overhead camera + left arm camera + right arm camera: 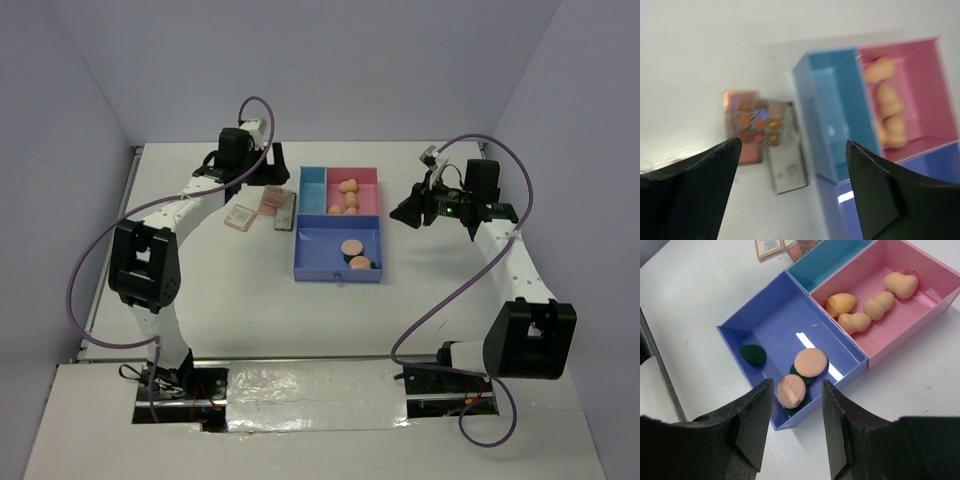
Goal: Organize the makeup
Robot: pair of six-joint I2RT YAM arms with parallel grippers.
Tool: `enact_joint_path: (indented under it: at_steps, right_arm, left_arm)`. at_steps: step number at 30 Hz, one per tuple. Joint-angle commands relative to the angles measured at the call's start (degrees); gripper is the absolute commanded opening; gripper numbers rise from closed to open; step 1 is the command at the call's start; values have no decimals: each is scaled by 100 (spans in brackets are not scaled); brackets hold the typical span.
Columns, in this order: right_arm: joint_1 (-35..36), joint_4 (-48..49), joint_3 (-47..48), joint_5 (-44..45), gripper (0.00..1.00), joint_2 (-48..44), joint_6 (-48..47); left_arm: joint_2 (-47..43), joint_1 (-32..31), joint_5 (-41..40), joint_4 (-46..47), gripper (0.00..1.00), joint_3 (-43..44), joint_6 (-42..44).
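Note:
My left gripper moves back and down onto the tan-edged palette lying apart next. The palette sits below the gripper, to its left in the top view.
A compartment tray (300, 262) sits mid-table. Its pink compartment (935, 270) holds several peach egg-shaped sponges (855, 322). Its large purple compartment (765, 315) holds two peach round puffs (810, 362) lying on dark green discs, and one more green disc (753, 354). The light blue compartment (832, 120) shows nothing inside. Four small palettes (272, 200) lie on the table left of the tray, three of them overlapping in the left wrist view (785, 155). My left gripper (268, 172) is open and empty above the palettes (792, 145). My right gripper (408, 213) is open and empty, right of the tray, beside the middle of its right side.
The white table (250, 300) has raised edges at left and back, with grey walls around it. A silver strip (310, 385) runs between the arm bases at the near edge. Purple cables loop from both arms.

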Motion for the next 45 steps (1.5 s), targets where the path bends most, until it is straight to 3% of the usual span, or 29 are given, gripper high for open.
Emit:
enact_joint_path:
  at_steps: [1,4,7,16,26,45]
  right_arm:
    - [-10,257,66,-72,51,-1,11]
    - [-1,257,93,-81,51,34,20]
    - [-1,257,66,-72,51,26,11]
    - [-1,275,75,-72,51,131,20]
    - [-1,222,163,-63,51,254,11]
    - [-1,204,163,-19,51,289,-15]
  left_arm:
    - [-20,3,-776,-974,99,118,458]
    - [111,65,-1407,-1301,99,180,485]
    - [208,179,-1454,-1442,99,128,625]
    - [604,732,-1225,-1820,99,-31,1363]
    - [1184,777,-953,-2023,99,382,2188]
    - [1703,777,-715,-1873,95,409,2278]
